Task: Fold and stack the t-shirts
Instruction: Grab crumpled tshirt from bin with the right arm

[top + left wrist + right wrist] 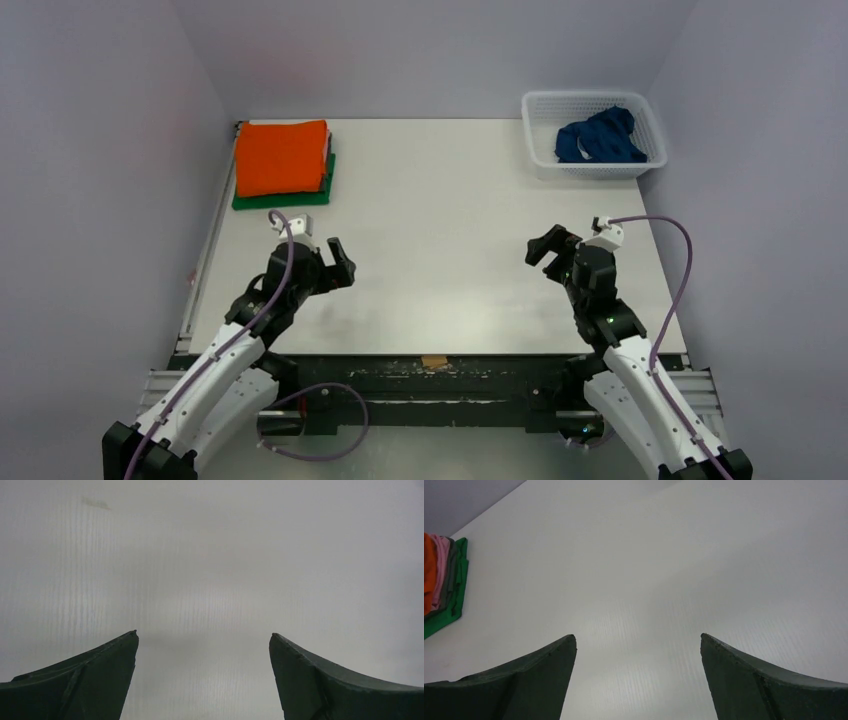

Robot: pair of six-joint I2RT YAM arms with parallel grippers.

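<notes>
My right gripper will next reach outward over the basket's rim, then down onto the fold of the crumpled navy blue t-shirt (601,138), because the t-shirt lies outward with the basket around it.
A folded orange t-shirt (281,156) lies on top of a stack at the table's far left, with a folded green t-shirt (285,198) at the bottom. The stack's edge also shows in the right wrist view (444,592). A crumpled navy blue t-shirt (601,138) lies in the white mesh basket (592,168) at the far right; its print is hidden. My left gripper (340,262) is open and empty above bare table near the front left. My right gripper (544,247) is open and empty above bare table near the front right.
The white table (440,230) has grey walls on three sides. A metal rail runs along its left edge (203,262). A small brown tape patch (434,361) sits at the front edge.
</notes>
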